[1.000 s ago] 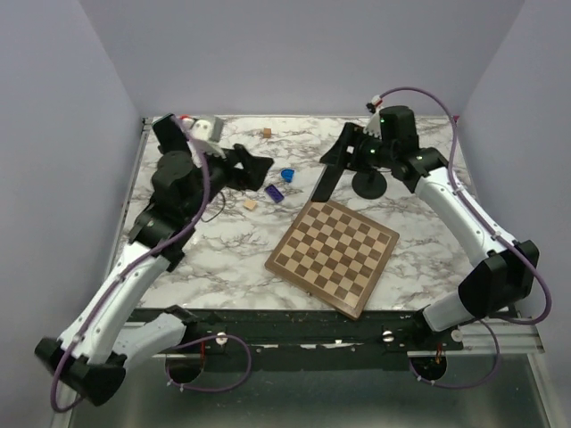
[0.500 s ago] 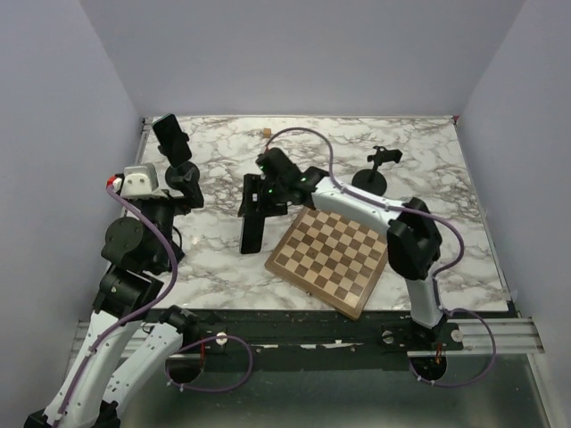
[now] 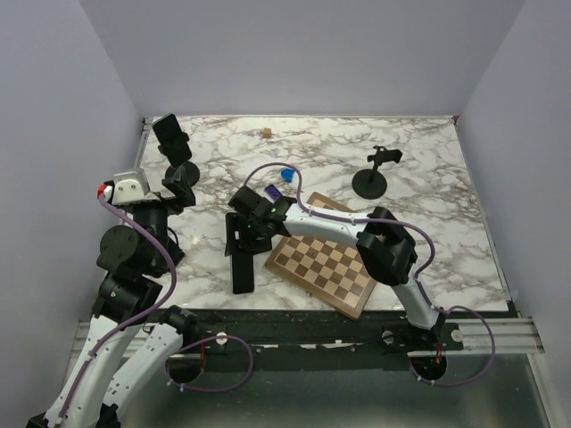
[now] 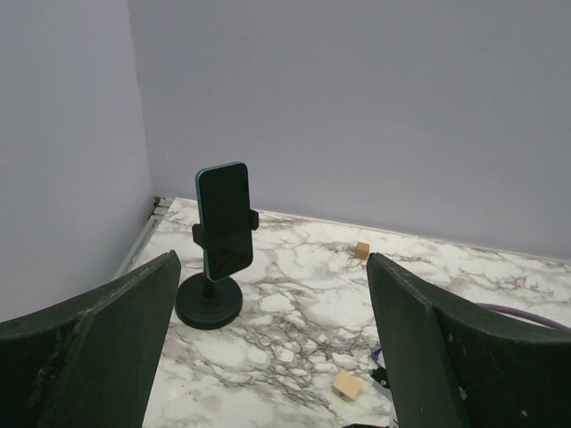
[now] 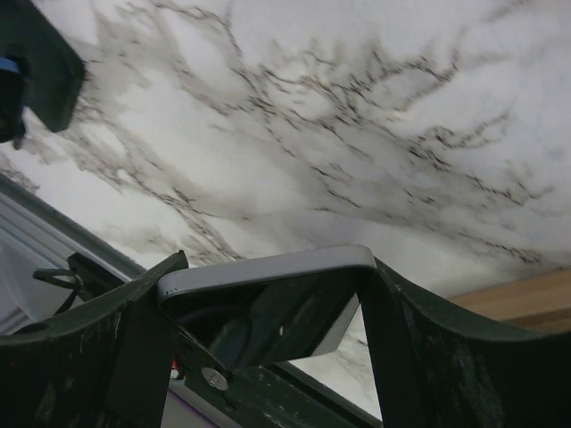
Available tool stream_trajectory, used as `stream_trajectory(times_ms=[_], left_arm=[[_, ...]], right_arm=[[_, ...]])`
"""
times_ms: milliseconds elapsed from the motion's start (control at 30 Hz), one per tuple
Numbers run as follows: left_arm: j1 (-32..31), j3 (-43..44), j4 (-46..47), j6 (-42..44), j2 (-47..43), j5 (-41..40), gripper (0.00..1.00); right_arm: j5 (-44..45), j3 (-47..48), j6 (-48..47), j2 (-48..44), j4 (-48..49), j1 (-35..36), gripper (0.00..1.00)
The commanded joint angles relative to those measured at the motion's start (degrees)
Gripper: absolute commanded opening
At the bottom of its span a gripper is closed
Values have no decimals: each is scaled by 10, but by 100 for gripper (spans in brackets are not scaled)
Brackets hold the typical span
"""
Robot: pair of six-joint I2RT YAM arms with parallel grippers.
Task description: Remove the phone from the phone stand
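Note:
The bare marble (image 3: 257,278) beside the chessboard is clear of other things. My right gripper should lower the dark phone onto it and open to let the phone go.
A dark phone (image 3: 241,266) with a grey edge is clamped between the fingers of my right gripper (image 3: 239,241), low over the marble left of the chessboard. In the right wrist view the phone (image 5: 268,299) spans the whole gap of that gripper (image 5: 268,312). The black stand (image 3: 375,174) at the back right is empty. A second phone (image 3: 169,135) sits upright in another black stand (image 3: 183,171) at the back left. It also shows in the left wrist view (image 4: 223,218). My left gripper (image 4: 268,357) is open and empty, raised, a short way in front of that stand.
A wooden chessboard (image 3: 335,259) lies at the front centre, under the right arm. A blue piece (image 3: 287,175), a purple block (image 3: 272,192) and a wooden cube (image 3: 266,133) lie on the marble behind it. A tan block (image 4: 348,385) lies near the left gripper.
My right arm swung from the back-right stand across to the front left, carrying the phone. My left arm pulled back from the middle and rose at the left.

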Motion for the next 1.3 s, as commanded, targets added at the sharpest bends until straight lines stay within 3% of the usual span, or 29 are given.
stream_trajectory(times_ms=[0, 100, 267, 500, 633, 733, 833, 1100, 1267], left_arm=[[4, 3, 2, -3, 9, -1, 93], [3, 5, -2, -10, 14, 7, 93], [4, 5, -4, -14, 20, 14, 93], [4, 5, -5, -15, 25, 15, 93], [4, 3, -3, -18, 23, 17, 93], [4, 3, -4, -20, 27, 22, 93], [4, 3, -5, -24, 32, 25, 93], [4, 4, -6, -25, 44, 31, 92], [4, 5, -7, -25, 50, 32, 92]], right_arm=[[50, -73, 54, -39, 16, 19, 1], [56, -101, 71, -39, 30, 20, 1], [116, -72, 71, -16, 28, 20, 1], [116, -82, 98, -5, 48, 20, 5], [129, -108, 108, -16, 65, 20, 18], [136, -117, 113, -22, 71, 21, 40], [143, -119, 115, -24, 73, 21, 55], [146, -116, 114, -16, 48, 23, 78], [168, -126, 111, -28, 36, 31, 84]])
